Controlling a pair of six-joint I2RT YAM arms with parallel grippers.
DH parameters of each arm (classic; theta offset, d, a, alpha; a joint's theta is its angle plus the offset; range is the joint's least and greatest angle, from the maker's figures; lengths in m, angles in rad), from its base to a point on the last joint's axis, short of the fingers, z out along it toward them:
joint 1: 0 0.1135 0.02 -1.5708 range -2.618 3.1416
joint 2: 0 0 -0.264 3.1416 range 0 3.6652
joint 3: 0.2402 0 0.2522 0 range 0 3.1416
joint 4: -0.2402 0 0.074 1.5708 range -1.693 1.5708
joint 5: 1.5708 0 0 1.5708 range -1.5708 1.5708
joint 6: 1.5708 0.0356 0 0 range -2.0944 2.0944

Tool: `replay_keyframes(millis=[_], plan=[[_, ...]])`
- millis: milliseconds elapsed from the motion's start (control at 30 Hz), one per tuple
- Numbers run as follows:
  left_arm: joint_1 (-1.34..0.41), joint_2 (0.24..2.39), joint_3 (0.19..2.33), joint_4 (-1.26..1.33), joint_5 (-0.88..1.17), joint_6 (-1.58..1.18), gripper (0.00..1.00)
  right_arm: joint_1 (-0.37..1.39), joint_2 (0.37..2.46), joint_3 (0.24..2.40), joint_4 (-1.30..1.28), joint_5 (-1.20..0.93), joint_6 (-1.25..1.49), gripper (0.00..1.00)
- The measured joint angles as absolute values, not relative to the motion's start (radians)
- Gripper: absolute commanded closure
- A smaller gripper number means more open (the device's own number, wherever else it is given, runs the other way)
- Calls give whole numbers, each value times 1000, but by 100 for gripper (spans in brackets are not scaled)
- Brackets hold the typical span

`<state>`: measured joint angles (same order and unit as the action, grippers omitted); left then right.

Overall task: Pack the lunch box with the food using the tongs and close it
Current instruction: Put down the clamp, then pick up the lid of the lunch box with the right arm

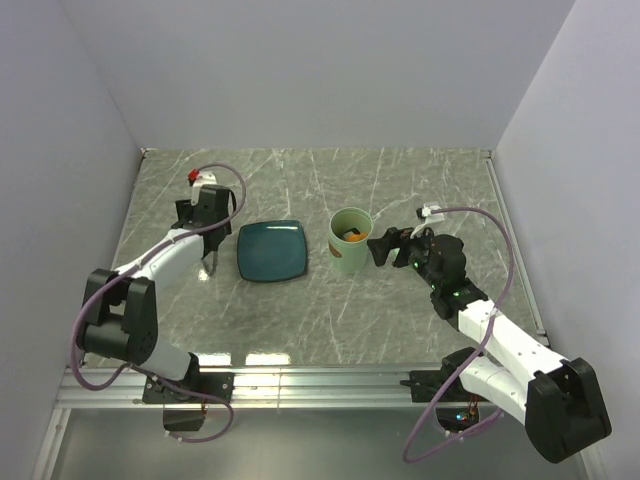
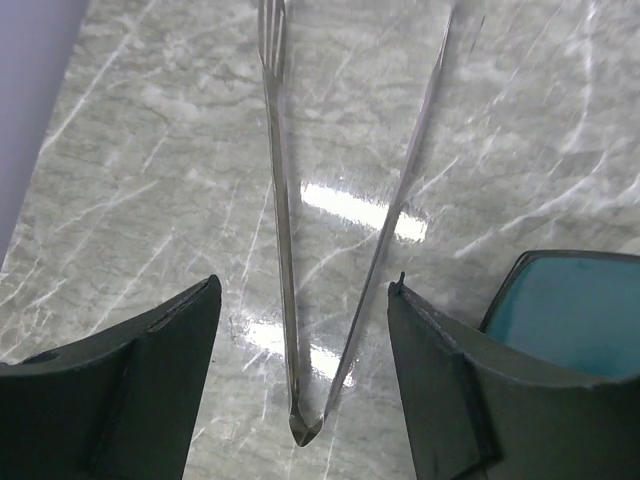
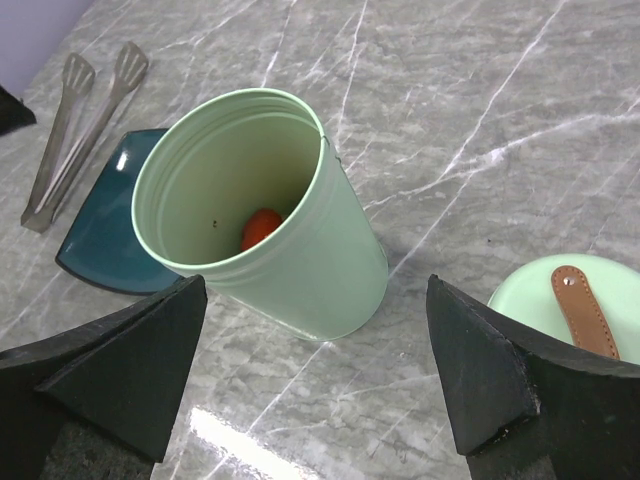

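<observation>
I need to move my right gripper down toward the right in its wrist view onto the lid's brown strap (image 3: 585,312), which is below it on that side, with the lunch box (image 3: 300,250) uncovered.
The tongs (image 2: 285,250) lie flat on the marble between the fingers of my left gripper (image 2: 305,285), which stands open and touches neither arm of them. In the right wrist view the tongs (image 3: 75,130) rest just left of the plate. The mint-green lunch box (image 3: 300,250) stands uncovered, with a red piece of food (image 3: 262,226) at its bottom. From above, orange food (image 1: 352,236) shows inside the lunch box (image 1: 351,250). My right gripper (image 3: 315,290) is open wide, just short of the box. The lid (image 3: 545,300) lies on the table to its right.
An empty dark teal square plate (image 1: 272,250) sits between the tongs and the lunch box. White walls close in the table on the left, back and right. A metal rail runs along the near edge by the arm bases.
</observation>
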<state>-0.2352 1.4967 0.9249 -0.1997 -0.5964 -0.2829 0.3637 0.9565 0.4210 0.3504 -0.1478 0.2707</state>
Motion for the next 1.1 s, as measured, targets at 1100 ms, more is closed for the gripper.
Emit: replay_keyframes(millis=[1100], plan=[[-271, 831, 475, 430, -355, -406, 1, 359, 1159, 646, 60, 297, 317, 4]])
